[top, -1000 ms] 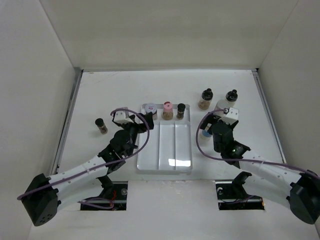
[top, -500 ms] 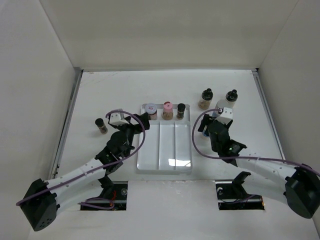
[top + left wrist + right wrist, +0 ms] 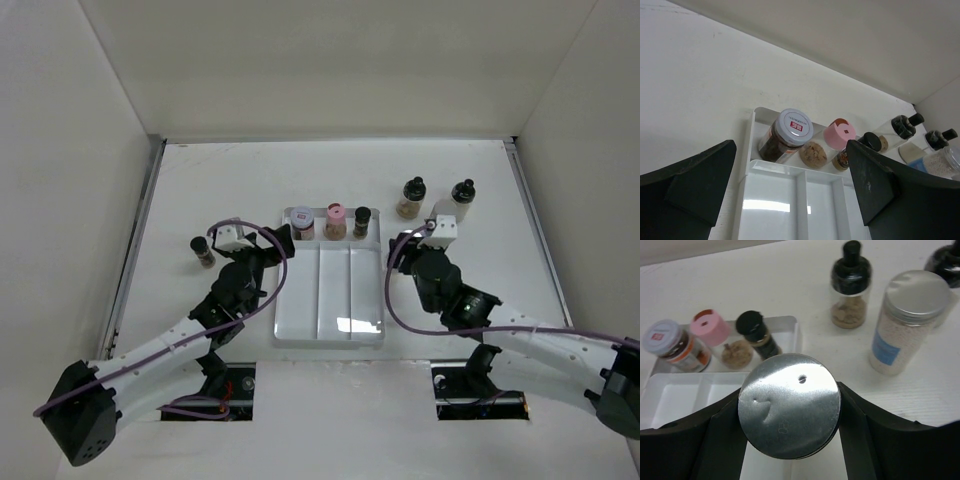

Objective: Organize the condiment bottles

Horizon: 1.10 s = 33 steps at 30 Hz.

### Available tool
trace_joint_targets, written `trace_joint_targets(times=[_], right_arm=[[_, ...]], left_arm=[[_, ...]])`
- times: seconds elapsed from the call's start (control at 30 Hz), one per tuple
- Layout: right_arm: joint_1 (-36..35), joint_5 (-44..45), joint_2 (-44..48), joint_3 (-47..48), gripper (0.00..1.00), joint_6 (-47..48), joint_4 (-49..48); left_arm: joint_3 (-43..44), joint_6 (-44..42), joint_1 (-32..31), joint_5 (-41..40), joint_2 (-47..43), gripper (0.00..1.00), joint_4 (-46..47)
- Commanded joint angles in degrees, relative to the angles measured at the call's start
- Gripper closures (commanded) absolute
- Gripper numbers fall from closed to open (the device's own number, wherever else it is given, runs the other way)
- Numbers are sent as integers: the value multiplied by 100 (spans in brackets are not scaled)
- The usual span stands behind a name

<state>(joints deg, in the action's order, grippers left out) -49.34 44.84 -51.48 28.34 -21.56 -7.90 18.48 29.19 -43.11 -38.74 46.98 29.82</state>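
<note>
Next, my right gripper swings left in the top view, lowers the jar and releases, since the tray's empty widest section's far end [image 3: 299, 266] [image 3: 674, 389] lies that way.
My right gripper [image 3: 790, 398] is shut on a silver-capped jar [image 3: 785, 412], held just right of the clear divided tray [image 3: 670, 390]; in the top view this gripper [image 3: 408, 248] hides the jar. The tray's back compartment [image 3: 330, 232] holds three condiment bottles: a white-lidded dark jar [image 3: 302, 222], a pink-capped one [image 3: 335, 220] and a black-capped one [image 3: 362, 220]. My left gripper [image 3: 790, 200] hangs open above the tray's left part, with nothing between its fingers.
Two black-capped bottles [image 3: 412, 197] [image 3: 462, 195] stand back right. A second silver-capped, blue-labelled jar [image 3: 910, 325] stands between them. A small dark-capped bottle [image 3: 202, 250] stands alone left of the tray. The three long tray compartments [image 3: 330, 295] hold nothing.
My right gripper closed on the silver-capped jar and shifted left toward the tray. The left arm drew back a little to the left, still open.
</note>
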Motion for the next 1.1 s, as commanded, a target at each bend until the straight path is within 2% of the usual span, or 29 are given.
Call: trace_joint_targets(times=[0.0,0.17,0.37,0.47,0.6,0.73,0.87,0.97,1.07], right_arm=[[-430,51,-212,646,49,240,-598],[-1098,-230,-1020,1234,48,275,-976],[-1459,-660,-2267,1972,45,275,-1705],[-1504,-740,-2953,2360,44,302,-1934],[-1530,-845,-3920,2948,44,372,-2066],[-1547,-854,-4623,3493,42,477,-2128],[-1539,-627,-5292,3916,40,671,-2110],[-1548,-529,-5503,3934,36,636,-2102],[-1574,-476,-5565,3838,27,618,-2119]], left_arm=[[-64,60,53,25,13,6,305],[-116,60,132,-2,-101,6,296],[-239,78,554,-116,-575,7,15],[-310,245,843,-441,-839,7,-301],[-380,543,1292,-424,-1286,7,-731],[-486,649,1494,-433,-1806,7,-926],[-486,667,1530,-336,-1903,7,-970],[-460,667,1530,-292,-1789,7,-970],[-459,676,1530,-187,-1789,7,-926]])
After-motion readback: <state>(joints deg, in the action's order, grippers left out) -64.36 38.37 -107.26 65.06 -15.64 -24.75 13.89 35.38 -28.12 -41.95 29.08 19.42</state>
